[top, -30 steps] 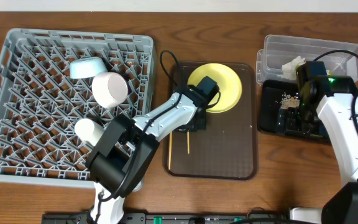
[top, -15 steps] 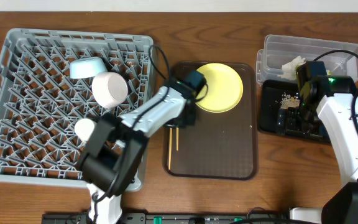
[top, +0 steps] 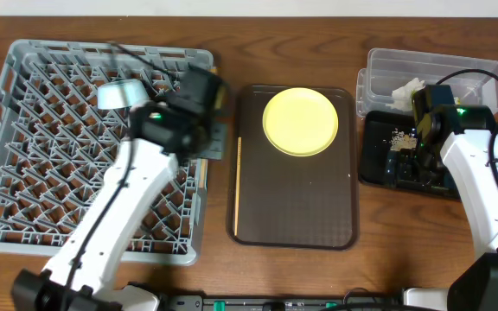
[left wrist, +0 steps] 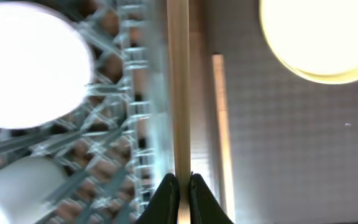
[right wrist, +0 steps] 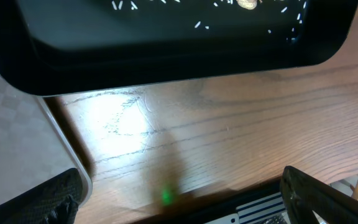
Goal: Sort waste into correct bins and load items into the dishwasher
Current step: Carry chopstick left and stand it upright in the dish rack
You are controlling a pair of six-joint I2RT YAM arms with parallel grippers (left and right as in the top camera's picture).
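My left gripper is holding the chopstick and will move it away from the brown tray and down into the gap (left wrist: 115, 96) beside the white bowl before it opens.
My left gripper (left wrist: 180, 183) is shut on one thin wooden chopstick (left wrist: 179, 93), held over the right edge of the grey dishwasher rack (top: 24, 173). A second chopstick (top: 237, 181) lies along the left side of the brown tray (top: 318, 216). The yellow plate (top: 300, 121) lies flat at the tray's far end. In the rack are a light blue bowl (top: 118, 93), a white bowl (left wrist: 23, 62) and a white cup (left wrist: 17, 186). My right gripper (right wrist: 179, 193) stands wide open above the table, beside the black tray (top: 379, 168) that holds crumbs (top: 398, 136). Tissue (top: 409, 89) lies in the clear tub (top: 456, 65).
The left arm (top: 119, 207) stretches diagonally over the rack and hides the white bowl and cup from overhead. The right arm (top: 482, 186) runs along the table's right edge. Bare wood (top: 379, 250) lies in front of the black tray.
The left arm has swung from the plate and brown tray leftward to the rack's right edge, carrying one chopstick. The plate now lies uncovered. The right arm has not moved.
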